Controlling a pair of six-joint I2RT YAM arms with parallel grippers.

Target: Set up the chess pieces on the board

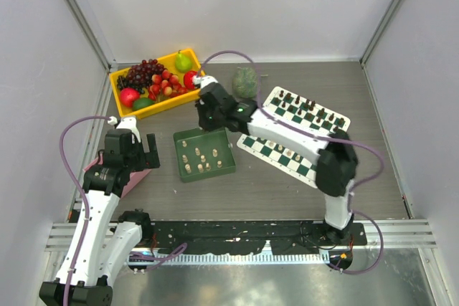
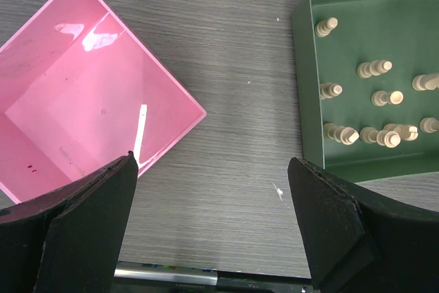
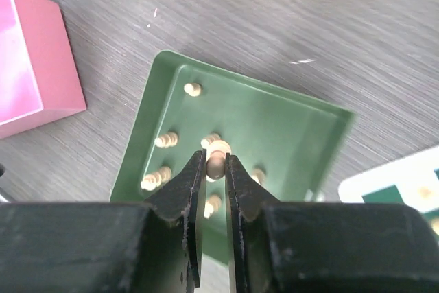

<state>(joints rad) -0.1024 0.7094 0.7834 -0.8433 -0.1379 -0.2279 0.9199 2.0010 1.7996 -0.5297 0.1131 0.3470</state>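
The row of front light pieces is unfinished, so the right gripper will carry its cream piece to the right in the top view and down onto the square beyond them.
My right gripper (image 3: 216,167) is shut on a cream chess piece (image 3: 217,161) and holds it above the green tray (image 3: 295,125). Several cream pieces (image 3: 167,140) lie in that tray. In the top view the right gripper (image 1: 207,121) hangs over the tray's (image 1: 228,166) far edge. The checkered board (image 1: 319,117) lies to the right, partly under the right arm, with dark pieces (image 1: 301,102) along its far side and a few light ones (image 1: 283,150) near its front. My left gripper (image 2: 212,169) is open and empty over bare table, left of the tray (image 2: 305,66) and its cream pieces (image 2: 374,68).
A pink box (image 2: 89,101) lies under my left gripper's left finger; it also shows in the top view (image 1: 135,177). A yellow bin (image 1: 169,106) of fruit stands at the back left. A green bunch (image 1: 245,82) sits behind the board.
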